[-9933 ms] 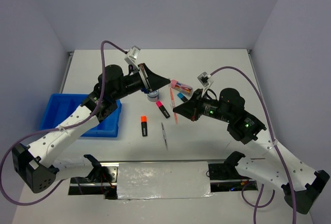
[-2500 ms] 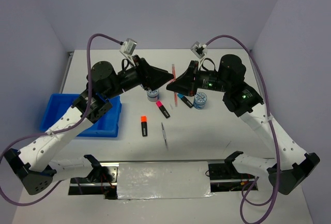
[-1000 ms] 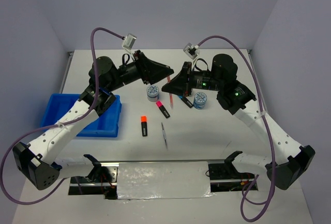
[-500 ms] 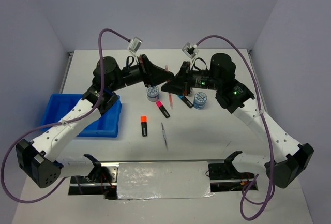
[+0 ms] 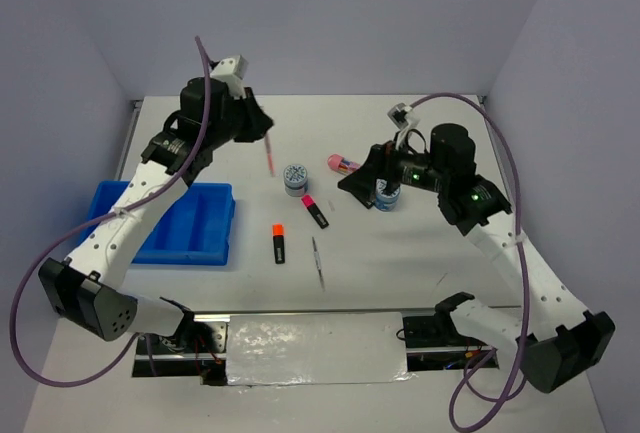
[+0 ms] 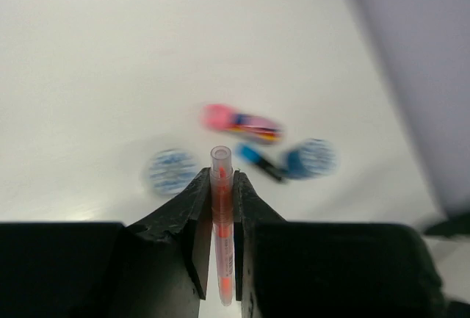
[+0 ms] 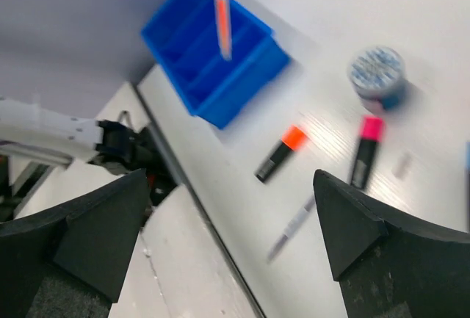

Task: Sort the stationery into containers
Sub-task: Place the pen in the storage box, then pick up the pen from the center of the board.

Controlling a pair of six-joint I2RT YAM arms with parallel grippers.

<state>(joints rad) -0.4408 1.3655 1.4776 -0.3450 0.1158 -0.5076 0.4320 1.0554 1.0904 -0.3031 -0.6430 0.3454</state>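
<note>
My left gripper swings back toward the blue tray (image 5: 165, 225) next and lowers the thin pink pen (image 5: 268, 158) into its section nearest the orange-capped highlighter, since that stands empty.
My left gripper (image 5: 260, 137) (image 6: 222, 180) is shut on a thin pink pen (image 5: 268, 158) (image 6: 222, 219), held in the air over the far left of the table; the right wrist view shows this pen (image 7: 221, 9) above the blue tray (image 5: 165, 225) (image 7: 209, 57). My right gripper (image 5: 358, 179) (image 7: 231, 208) stands open and empty near a blue-white disc (image 5: 387, 194). Another disc (image 5: 296, 176) (image 7: 376, 69), a pink capsule case (image 5: 343, 163) (image 6: 239, 120), a pink-capped highlighter (image 5: 314, 210) (image 7: 365, 149), an orange-capped highlighter (image 5: 279, 242) (image 7: 283, 152) and a grey pen (image 5: 318, 260) (image 7: 294, 226) lie on the table.
A blue-capped highlighter (image 6: 258, 161) lies between the discs in the left wrist view. The tray's three compartments look empty from above. A shiny metal plate (image 5: 315, 348) runs along the near edge between the arm bases.
The pink pen has passed from the right gripper to the left. The right gripper opened and drew back to the right. The left arm swung away left with the pen.
</note>
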